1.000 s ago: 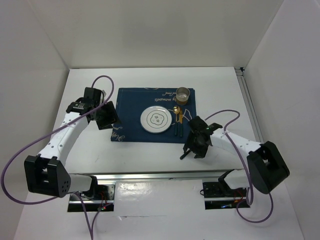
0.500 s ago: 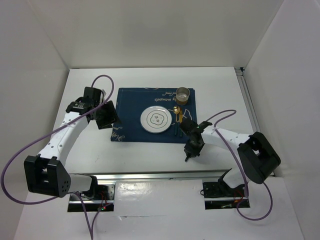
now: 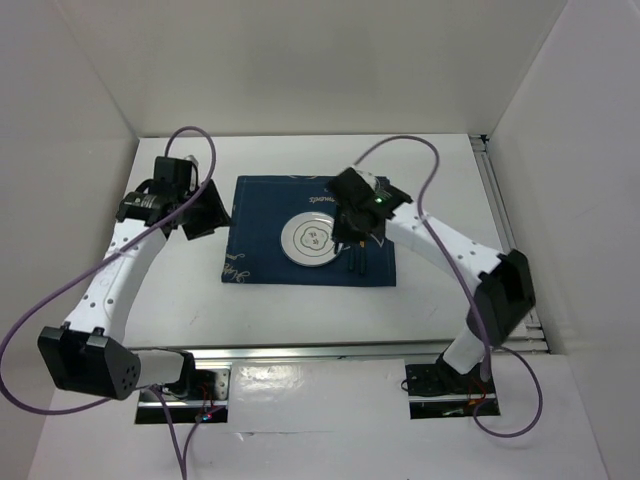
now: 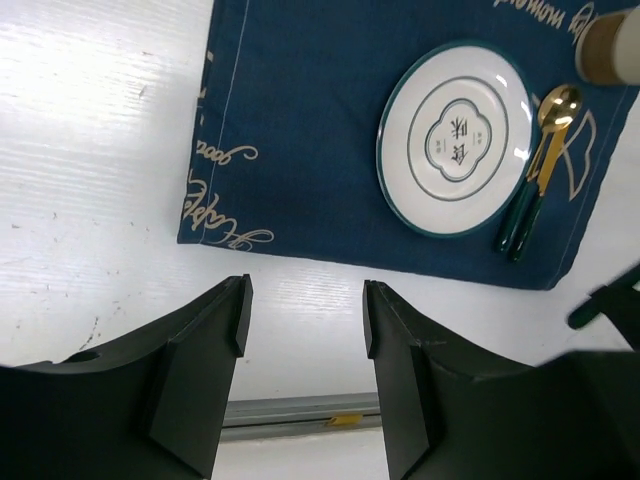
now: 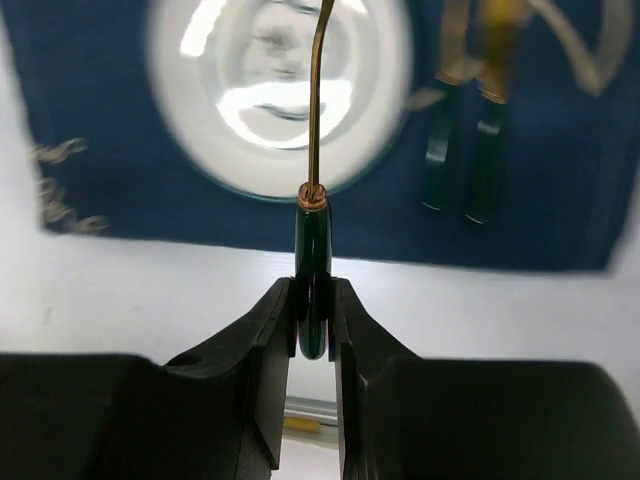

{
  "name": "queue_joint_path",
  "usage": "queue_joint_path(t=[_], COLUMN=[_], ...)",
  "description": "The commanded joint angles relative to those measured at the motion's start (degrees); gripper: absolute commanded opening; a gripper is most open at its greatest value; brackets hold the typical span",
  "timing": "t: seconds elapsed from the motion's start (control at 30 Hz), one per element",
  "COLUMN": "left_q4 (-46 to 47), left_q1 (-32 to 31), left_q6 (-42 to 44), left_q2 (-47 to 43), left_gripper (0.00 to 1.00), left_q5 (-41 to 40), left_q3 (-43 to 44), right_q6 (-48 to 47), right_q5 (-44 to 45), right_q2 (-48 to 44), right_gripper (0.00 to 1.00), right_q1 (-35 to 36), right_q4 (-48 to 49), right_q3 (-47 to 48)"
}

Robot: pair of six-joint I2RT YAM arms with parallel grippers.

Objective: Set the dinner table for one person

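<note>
The left side in the top view is missing cutlery, so the right gripper should next move past the plate (image 3: 312, 240) to that side and then go down onto the placemat's bare strip (image 3: 259, 240).
The white dinner table (image 3: 300, 305) carries a navy placemat (image 3: 262, 215) with a white plate (image 3: 312, 240) on it. My right gripper (image 3: 352, 225) hovers over the plate's right side. It is shut on the dark green handle (image 5: 312, 260) of a utensil whose thin gold stem (image 5: 315, 100) points out over the plate (image 5: 230, 100); the utensil's head is out of view. A gold spoon (image 4: 552, 110) and a second green-handled utensil (image 4: 520, 215) lie right of the plate. My left gripper (image 3: 205, 210) hangs open and empty off the mat's left edge.
A brown cup (image 4: 612, 45) stands at the mat's far right corner; the right arm covers it in the top view. An aluminium rail (image 3: 505, 230) runs along the table's right edge and another along the front (image 3: 300, 350).
My right gripper closed on the green-handled utensil near the front of the table, lifted it and swung back over the plate. The left arm drew slightly back and left.
</note>
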Motion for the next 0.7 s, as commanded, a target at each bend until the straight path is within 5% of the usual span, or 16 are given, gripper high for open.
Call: queue_joint_path(t=[0.0,0.3,0.67], left_q4=[-1.89,-1.88,-3.3], left_q1=[-0.14,-0.14,-0.14], left_q6=[-3.9,-7.17,-3.91], left_q2=[-5.34,-14.41,-15.54], left_gripper=[0.65,0.69,0.69], left_q5=[-3.99,-13.04,-8.3], left_q3=[1.41,1.49,0.97], right_q6=[-10.3,-6.96,-2.48], right_q5=[-8.85,-15.37,-15.98], right_q2=[7.93,32.9,48.46], right_gripper=[0.0,0.0,0.0], right_q1=[2.24,7.16,8.49], right_q4=[9.17,17.7,20.25], right_q3=[10.66,33.27,43.49])
